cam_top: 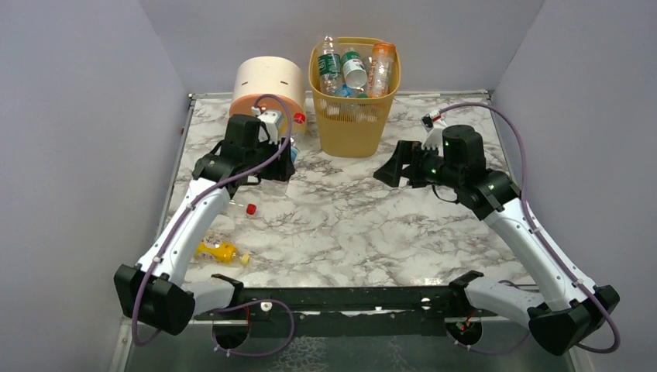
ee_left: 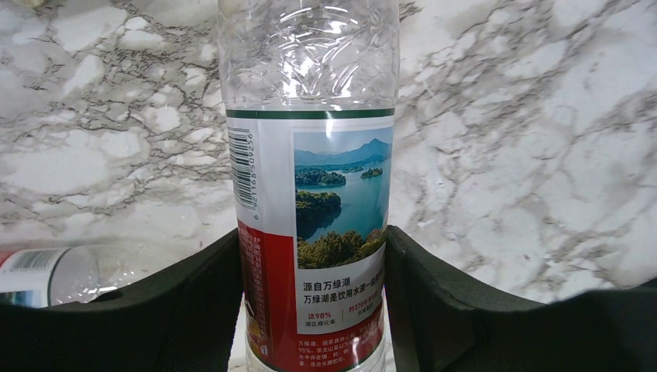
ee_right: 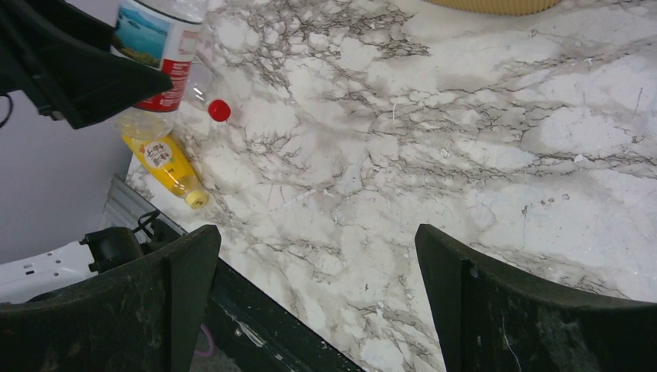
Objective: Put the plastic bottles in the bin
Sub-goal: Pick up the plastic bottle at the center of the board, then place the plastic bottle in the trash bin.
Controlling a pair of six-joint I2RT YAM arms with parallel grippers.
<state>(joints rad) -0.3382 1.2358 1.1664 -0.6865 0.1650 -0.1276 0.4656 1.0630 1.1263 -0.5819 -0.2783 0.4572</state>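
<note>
My left gripper holds the bottle and should go up and outward over the bin's opening (cam_top: 353, 71) to release the bottle there, because the bin's rim is high above the table.
My left gripper (cam_top: 270, 167) is shut on a clear plastic bottle with a red, white and lake-picture label (ee_left: 314, 232); its fingers (ee_left: 194, 302) press both sides of the label above the marble table. The held bottle also shows in the right wrist view (ee_right: 159, 46). A clear red-capped bottle (cam_top: 242, 208) and a yellow-orange bottle (cam_top: 221, 252) lie on the table near the left arm; both show in the right wrist view (ee_right: 219, 110) (ee_right: 166, 163). The yellow-orange bin (cam_top: 355, 116) stands at the back with several bottles (cam_top: 355, 70) inside. My right gripper (cam_top: 391, 172) is open and empty, over the table's middle.
A round cream-and-orange container (cam_top: 269, 81) stands left of the bin, just behind my left gripper. Grey walls close in the table on the left, back and right. A black rail (cam_top: 349, 298) runs along the near edge between the arm bases.
</note>
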